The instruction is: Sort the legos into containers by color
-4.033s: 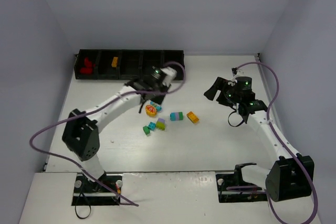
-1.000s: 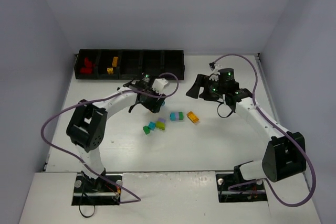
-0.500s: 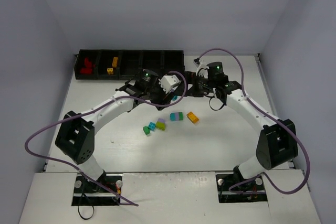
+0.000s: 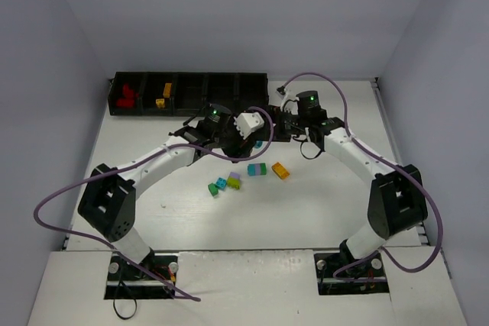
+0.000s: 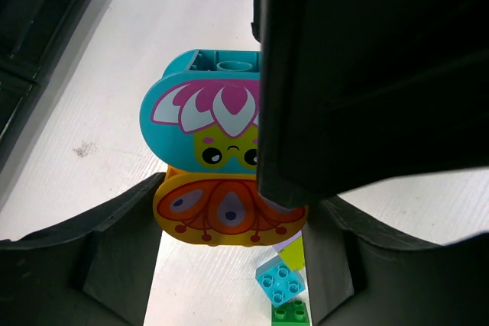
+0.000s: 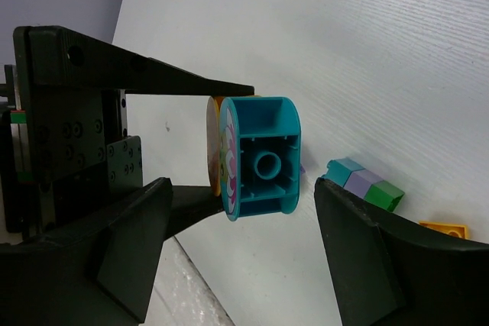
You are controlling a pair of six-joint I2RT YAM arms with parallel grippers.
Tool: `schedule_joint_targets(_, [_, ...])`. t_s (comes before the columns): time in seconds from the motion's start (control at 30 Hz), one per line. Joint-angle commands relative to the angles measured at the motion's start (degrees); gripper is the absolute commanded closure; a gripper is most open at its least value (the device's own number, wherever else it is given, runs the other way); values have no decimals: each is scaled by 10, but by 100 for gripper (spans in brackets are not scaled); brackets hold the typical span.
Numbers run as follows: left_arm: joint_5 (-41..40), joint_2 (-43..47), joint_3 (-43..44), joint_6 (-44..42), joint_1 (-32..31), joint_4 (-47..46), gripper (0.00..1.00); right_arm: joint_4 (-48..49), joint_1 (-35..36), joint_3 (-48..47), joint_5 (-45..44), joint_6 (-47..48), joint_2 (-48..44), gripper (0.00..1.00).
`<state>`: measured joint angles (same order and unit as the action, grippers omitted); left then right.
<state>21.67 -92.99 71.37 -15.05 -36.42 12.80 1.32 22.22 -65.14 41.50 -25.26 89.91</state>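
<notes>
The orange legos' section [image 4: 158, 92] is outward and left of my left gripper in the top view. My left gripper will go there to release the lego's orange half.
My left gripper [image 5: 233, 215] is shut on a rounded two-coloured lego, holding its orange butterfly half [image 5: 229, 211] above the table, with the cyan flower half [image 5: 202, 116] sticking out. My right gripper [image 6: 243, 188] is open, its fingers on either side of the cyan half [image 6: 263, 158] with gaps on both sides. In the top view the two grippers meet, left [image 4: 254, 138] and right [image 4: 271, 129], in front of the black tray [image 4: 191, 82]. Its left compartments hold red legos [image 4: 126, 95] and orange legos [image 4: 162, 98].
Loose legos lie on the table below the grippers: a green and cyan pair [image 4: 218, 185], a lilac and lime one [image 4: 234, 180], a cyan-lilac-green row [image 4: 257, 169] and an orange brick [image 4: 280, 171]. The tray's three right compartments look empty.
The two-coloured lego left the table in my left gripper, which carried it up and right. My right arm swung left until its open fingers came around the cyan half.
</notes>
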Motion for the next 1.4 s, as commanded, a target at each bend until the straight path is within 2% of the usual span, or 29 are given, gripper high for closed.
schedule_joint_targets(0.0, [23,45,3,-9,-6,-44,72,50,3,-13,29,-5,6,29])
schedule_joint_targets(0.47, [42,75,-26,15,-7,-73,72,85,4,8,46,-17,22,46])
schedule_joint_targets(0.57, [43,76,-28,16,-7,-72,72,85,3,10,46,-17,20,61])
schedule_joint_targets(0.6, [42,77,-29,16,-7,-72,72,86,3,11,46,-16,19,73])
schedule_joint_targets(0.67, [41,77,-37,17,-7,-72,73,86,1,12,45,-15,16,86])
schedule_joint_targets(0.7, [40,76,-40,17,-6,-72,76,86,-1,13,46,-14,13,96])
schedule_joint_targets(0.73, [41,76,-44,17,-6,-71,78,86,-8,16,46,-14,11,100])
schedule_joint_targets(0.87, [36,76,-66,20,-4,-64,85,85,-50,28,67,-15,-4,100])
schedule_joint_targets(1.07, [34,74,-93,28,14,-63,85,60,-117,26,77,1,-47,100])
schedule_joint_targets(1.2, [26,72,-95,29,49,-62,85,43,-126,23,55,8,-64,100])
schedule_joint_targets(1.33, [-54,63,-67,59,142,-99,85,30,-126,25,43,16,-70,100])
schedule_joint_targets(1.37, [-122,49,-53,76,158,-110,84,25,-126,27,41,20,-73,100])
